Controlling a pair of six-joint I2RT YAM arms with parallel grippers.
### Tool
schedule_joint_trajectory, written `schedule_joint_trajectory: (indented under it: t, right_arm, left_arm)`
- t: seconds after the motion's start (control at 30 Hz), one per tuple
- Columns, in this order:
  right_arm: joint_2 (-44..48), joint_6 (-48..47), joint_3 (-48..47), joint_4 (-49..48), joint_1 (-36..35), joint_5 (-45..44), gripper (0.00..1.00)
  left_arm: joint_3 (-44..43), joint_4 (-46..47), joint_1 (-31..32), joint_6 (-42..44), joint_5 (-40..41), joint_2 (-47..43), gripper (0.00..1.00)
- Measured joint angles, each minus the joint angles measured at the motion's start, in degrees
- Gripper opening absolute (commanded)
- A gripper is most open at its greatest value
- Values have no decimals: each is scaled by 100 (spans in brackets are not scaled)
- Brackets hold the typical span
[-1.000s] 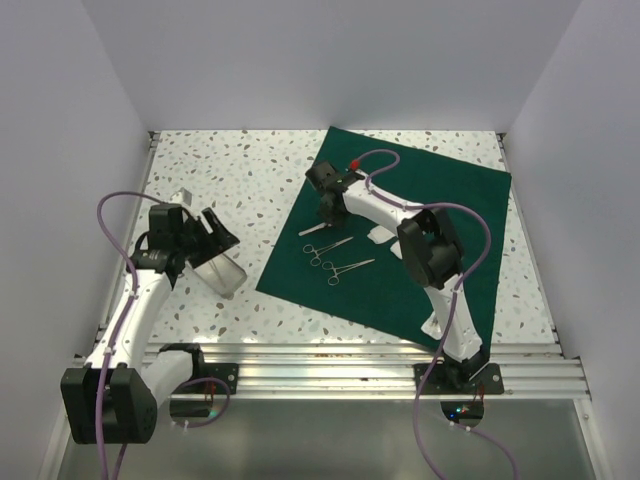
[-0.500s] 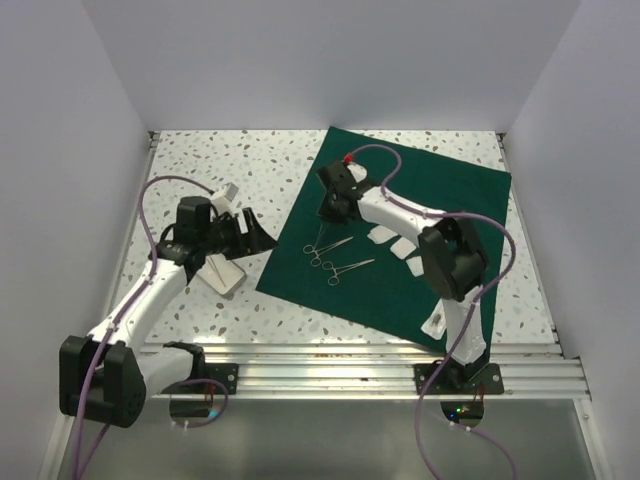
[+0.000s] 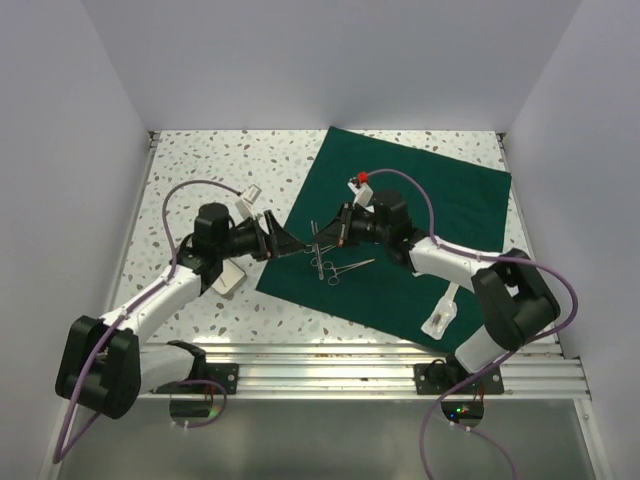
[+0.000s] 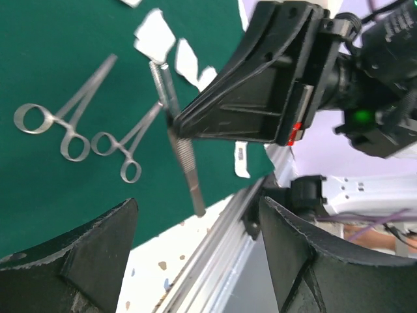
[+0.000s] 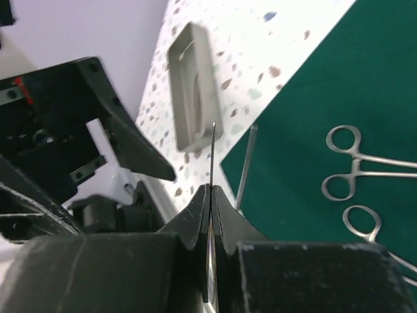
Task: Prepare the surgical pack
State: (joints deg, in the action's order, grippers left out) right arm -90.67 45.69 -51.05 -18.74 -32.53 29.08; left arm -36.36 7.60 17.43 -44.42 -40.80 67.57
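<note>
I will next move my left gripper back and across to the near end of the tweezers, because that end of the tweezers is to the gripper's right in the top view and nearer the bar.
The dark green drape (image 3: 440,190) of the surgical pack lies flat at the table's centre right. Two steel hemostats (image 3: 332,266) rest near its left edge. Thin steel tweezers (image 4: 184,153) stand lifted over that edge, with my right gripper (image 3: 322,235) shut on them; in the right wrist view they show edge-on between the closed jaws (image 5: 212,189). My left gripper (image 3: 285,243) faces them from the left, wide open and empty (image 4: 199,202). The small steel tray (image 5: 192,85) sits on the speckled table, half hidden under the left arm. White gauze pads (image 4: 153,29) lie on the drape.
A white packet (image 3: 443,315) lies on the drape's near edge beside the right arm. The aluminium rail (image 3: 350,360) runs along the table's near side. White walls close in the back and both sides.
My right gripper closed on the tweezers, lifted them off the drape and swung nearer. The left arm left the tray and reached right, opening wider, until it faces the right gripper.
</note>
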Motion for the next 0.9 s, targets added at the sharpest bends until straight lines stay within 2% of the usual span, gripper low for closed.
schedule_joint_trajectory:
  t: [0.27,0.4,0.5,0.53,0.6,0.63,0.67,0.7,0.73,0.77,0.8,0.83,0.87,0.9]
  right_arm:
    - [13,767,496,-1803,-15,890,0]
    - [111,1060,557,-2345,-15,1095,0]
    - [131,1250,581,-2686,-15,1193,0]
    - [131,1327,588,-2787,-15,1244,0]
    - [131,1416,612,-2959,-15,1270,0]
    - [129,1434,616,-2988,-15,1268,0]
    - [129,1445,619,-2994,-9,1263,6]
    - [127,1451,619,-2975,-2,1257,24]
    - [120,1482,616,-2949,4,1244,42]
    - [118,1495,603,-2870,11,1239,56]
    - [118,1460,546,-2708,13,1241,82]
    - [129,1362,431,-2406,4,1180,95]
    - [146,1178,306,-2076,-11,1038,99]
    - [184,929,39,-1307,-31,765,99]
  left_arm:
    - [260,741,776,-564,-11,136,76]
    - [402,1038,944,-745,28,166,74]
    - [516,1276,975,-911,42,195,61]
    - [540,1342,977,-962,44,197,51]
    - [564,1508,977,-1091,37,205,38]
    - [564,1593,977,-1121,26,205,22]
    - [564,1690,1001,-1187,17,203,13]
    - [564,1777,1016,-1215,13,201,4]
    - [564,1834,1032,-1217,11,188,0]
    - [564,1808,1043,-1211,31,170,0]
    - [562,1683,1040,-1187,122,157,0]
    - [560,1502,1034,-1147,273,153,0]
    - [527,1167,1019,-1108,525,142,0]
    - [505,863,990,-1040,748,114,0]
